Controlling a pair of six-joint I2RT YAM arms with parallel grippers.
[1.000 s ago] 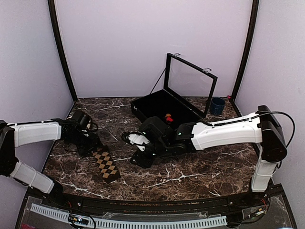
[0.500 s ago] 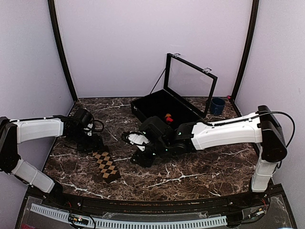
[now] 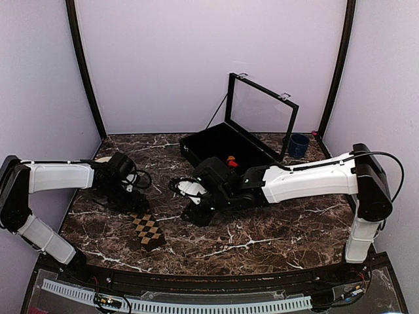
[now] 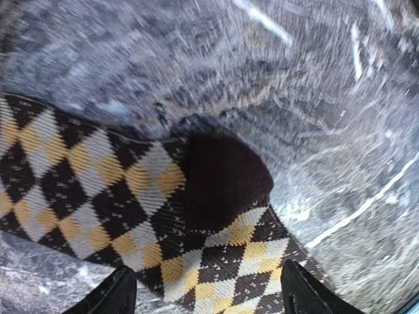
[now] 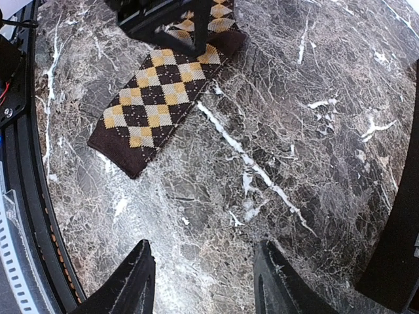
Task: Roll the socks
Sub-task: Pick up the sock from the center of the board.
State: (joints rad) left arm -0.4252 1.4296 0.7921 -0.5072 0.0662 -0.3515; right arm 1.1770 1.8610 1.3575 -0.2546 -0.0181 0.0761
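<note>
The sock's dark heel lies at the bend in the fabric beside my left gripper's fingers, so I should lower my open left gripper onto the sock next.
The tan-diamond sock (image 3: pixel 148 231) lies flat on the marble table near the front left. In the left wrist view the sock (image 4: pixel 118 196) has its dark heel at the bend. My left gripper (image 3: pixel 129 198) is open over the sock's far end, with its fingertips (image 4: pixel 114 294) either side of the fabric. My right gripper (image 3: pixel 195 214) is open and empty, hovering to the right of the sock; the sock also shows in the right wrist view (image 5: pixel 163 88). A small red-and-orange bundle (image 3: pixel 230 161) sits in the black box.
An open black box (image 3: pixel 196 145) with a raised clear lid (image 3: pixel 262 111) stands at the back centre. A blue cup (image 3: pixel 299 144) stands at the back right. Lilac walls close three sides. Marble table (image 3: pixel 275 229) lies under both arms.
My left gripper has moved right and toward the front along the sock. The flat, visible part of the sock has become shorter at its far end. The right arm has barely moved.
</note>
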